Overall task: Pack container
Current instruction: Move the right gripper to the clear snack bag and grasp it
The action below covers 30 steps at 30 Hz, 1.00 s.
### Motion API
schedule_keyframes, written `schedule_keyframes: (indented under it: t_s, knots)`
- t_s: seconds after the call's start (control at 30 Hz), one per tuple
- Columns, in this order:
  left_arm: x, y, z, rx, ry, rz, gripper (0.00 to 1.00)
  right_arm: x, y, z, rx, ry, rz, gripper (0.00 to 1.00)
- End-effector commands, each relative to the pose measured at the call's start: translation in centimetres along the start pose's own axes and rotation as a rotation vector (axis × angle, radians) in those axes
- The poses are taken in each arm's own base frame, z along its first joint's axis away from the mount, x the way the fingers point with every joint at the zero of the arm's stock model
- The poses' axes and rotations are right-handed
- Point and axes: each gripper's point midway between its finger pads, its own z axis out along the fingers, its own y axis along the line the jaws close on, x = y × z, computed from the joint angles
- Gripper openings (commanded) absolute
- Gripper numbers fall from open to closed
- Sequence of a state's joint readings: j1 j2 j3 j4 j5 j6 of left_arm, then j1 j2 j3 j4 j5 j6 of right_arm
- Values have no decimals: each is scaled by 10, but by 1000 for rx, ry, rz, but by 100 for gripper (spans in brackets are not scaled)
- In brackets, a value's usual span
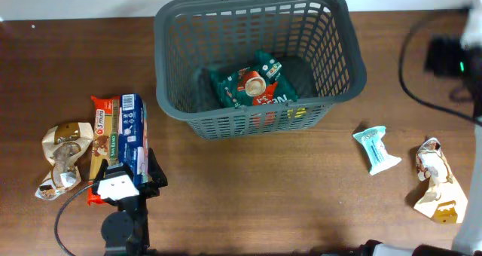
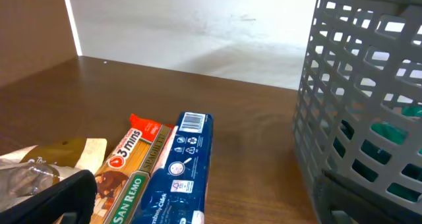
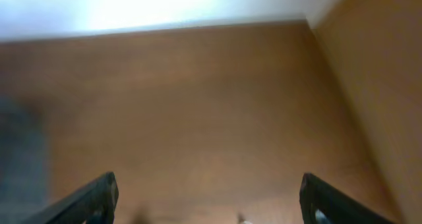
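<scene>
I should move my right gripper back toward my base and down, onto the middle of the brown-and-white packet next to the light blue one.
The container is a dark grey slotted basket [image 1: 343, 53] at the back middle of the table; its lattice side fills the right of the left wrist view [image 2: 356, 85]. Green packets [image 1: 254, 86] lie inside it. An orange San Remo pasta packet [image 1: 103, 132] and a blue packet [image 1: 132, 132] lie side by side at the left. My left gripper [image 1: 126, 182] is open over their near ends; the blue packet [image 2: 181, 171] lies between its fingers [image 2: 204, 214], and the pasta packet [image 2: 132, 161] lies beside it. My right gripper [image 3: 208, 201] is open and empty above bare table.
A crumpled brown-and-white packet [image 1: 64, 158] lies left of the pasta packet. At the right lie a light blue packet [image 1: 376, 149] and another brown-and-white packet [image 1: 437, 182]. My right gripper and its black cable are moving at the back right.
</scene>
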State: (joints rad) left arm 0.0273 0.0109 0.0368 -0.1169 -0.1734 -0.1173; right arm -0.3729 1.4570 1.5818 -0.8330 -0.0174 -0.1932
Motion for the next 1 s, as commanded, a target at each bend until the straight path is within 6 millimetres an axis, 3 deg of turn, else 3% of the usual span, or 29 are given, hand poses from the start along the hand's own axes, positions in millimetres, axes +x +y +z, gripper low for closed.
schedule_keyframes:
  t_s: [0.0, 0.2, 0.3, 0.37, 0.57, 0.73, 0.97]
  knots:
    - [1, 1, 0, -6, -2, -2, 99, 70, -21, 29, 51, 110, 67, 85]
    - [1, 1, 0, -6, -2, -2, 99, 182, -36, 60, 82, 386, 59, 71]
    - [1, 1, 0, -6, -2, -2, 99, 230, -60, 54, 203, 539, 65, 73]
    - [1, 1, 0, -6, -2, -2, 99, 246, -70, 48, 245, 590, 77, 76]
    - [1, 1, 0, -6, -2, -2, 99, 275, -84, 30, 259, 687, 155, 81]
    - [1, 1, 0, -6, -2, -2, 99, 297, -78, 34, 251, 713, 175, 82]
    - [1, 1, 0, -6, -2, -2, 99, 307, -86, 31, 303, 739, 160, 85]
